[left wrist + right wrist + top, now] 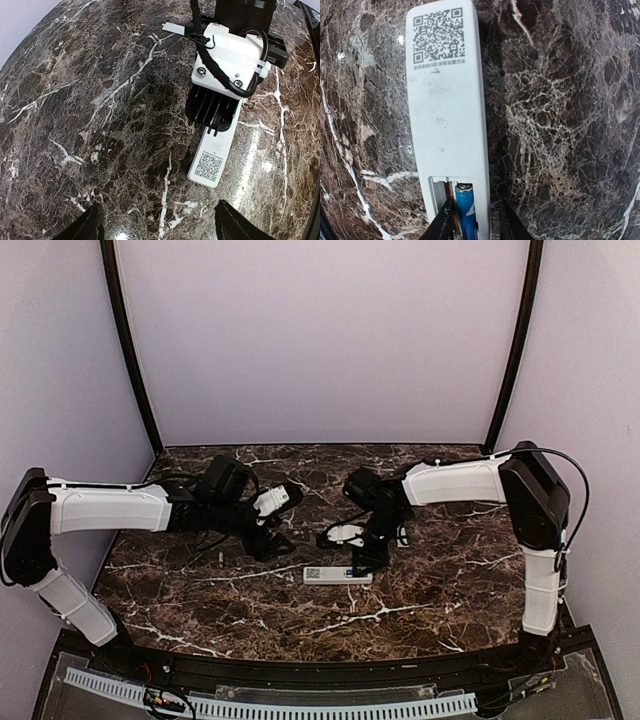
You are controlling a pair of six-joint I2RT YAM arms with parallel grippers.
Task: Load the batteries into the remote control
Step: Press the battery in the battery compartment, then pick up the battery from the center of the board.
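The remote control's battery hollow holds only one battery, so I should move my left gripper to the left in the top view and down onto the loose battery (221,557).
The remote control (338,575) lies back up on the marble table, with a QR code at one end (440,35). At its other end the battery recess holds one blue battery (466,212), metal end towards the QR code. My right gripper (473,225) hangs over that recess, narrowly open. One finger (440,222) is inside the recess beside the battery. The other finger (507,222) is outside the remote's edge with a small gap. My left gripper (160,230) hovers open and empty a little left of the remote (212,155).
A small flat pale cover piece (172,27) lies on the table beyond the right gripper's body (230,65). In the top view the two arms meet over the middle of the table (200,610), and pale walls close in the back.
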